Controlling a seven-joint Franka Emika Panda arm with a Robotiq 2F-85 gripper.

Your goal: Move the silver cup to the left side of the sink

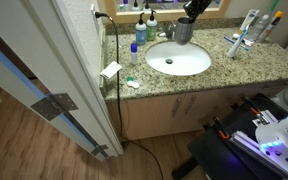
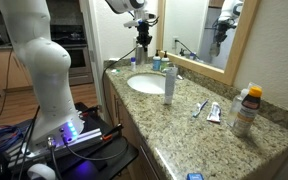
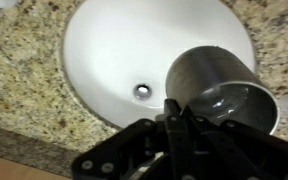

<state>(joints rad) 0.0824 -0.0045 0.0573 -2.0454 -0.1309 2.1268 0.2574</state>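
Note:
My gripper holds the cup (image 1: 182, 31) over the sink, so it needs to carry the cup past the sink's rim and lower it onto the bare granite (image 1: 144, 47) beside the blue-capped bottle.
The silver cup (image 3: 219, 85) is a shiny metal tumbler, tilted, with its open mouth facing the wrist camera. My gripper (image 3: 174, 105) is shut on its rim and holds it over the rim of the white oval sink (image 3: 124, 50). In both exterior views the gripper (image 1: 187, 16) (image 2: 141, 28) holds the cup (image 1: 182, 31) (image 2: 142, 44) above the back of the sink (image 1: 156, 62) (image 2: 134, 84), near the faucet and the wall. The cup is off the granite counter.
Blue bottles (image 1: 140, 32) stand at the back beside the sink. A white card (image 1: 111, 70) lies at the counter's edge. A spray bottle (image 2: 170, 80), toothbrush (image 2: 199, 107), tube (image 2: 215, 113) and orange-capped bottle (image 2: 246, 108) sit on the other side. A mirror (image 2: 209, 35) is behind.

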